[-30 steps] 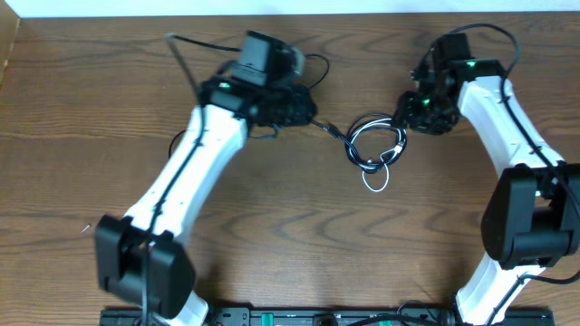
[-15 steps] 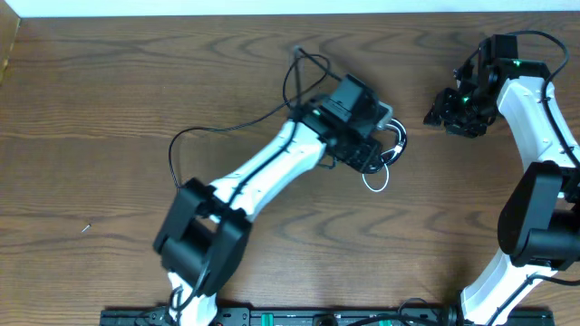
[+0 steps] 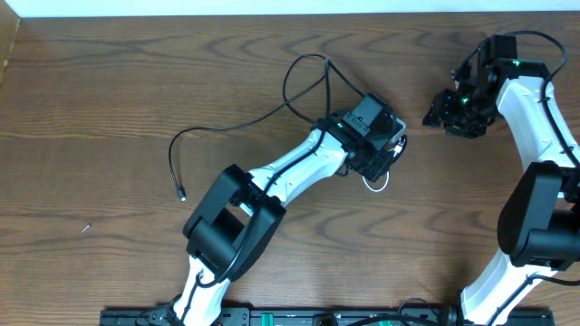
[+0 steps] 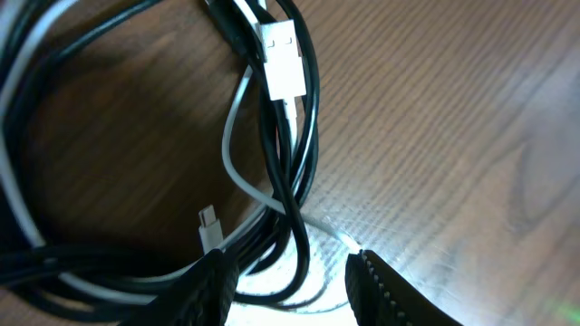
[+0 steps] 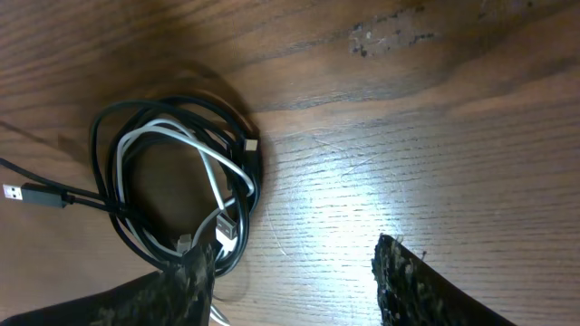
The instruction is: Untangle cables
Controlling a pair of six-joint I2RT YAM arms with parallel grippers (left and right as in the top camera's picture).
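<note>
My left gripper moves down onto the bundle's gathered black strands next and closes, because the strands already run between its open fingers.
The cables lie as one small bundle (image 3: 391, 156) of black and white coils, mostly hidden under my left gripper (image 3: 381, 156). A white loop (image 3: 377, 182) sticks out in front. A long black strand (image 3: 237, 126) runs left from the bundle through a loop to a small plug end (image 3: 181, 196). In the left wrist view the coils (image 4: 290, 172) fill the left half and middle, with a white USB plug (image 4: 281, 59). My left gripper (image 4: 285, 282) is open with a black strand between its fingers. My right gripper (image 3: 449, 113) is open and empty, right of the bundle (image 5: 172, 181). Its fingers (image 5: 290, 281) frame bare wood.
The brown wooden table (image 3: 109, 100) carries only the cables. Its back edge (image 3: 272, 14) meets a white wall. A black rail (image 3: 317, 317) runs along the front edge. A tiny speck (image 3: 86, 228) lies at front left.
My left arm has swung from the back left onto the bundle, uncovering the long black strand. My right gripper has pulled back to the right, away from the bundle.
</note>
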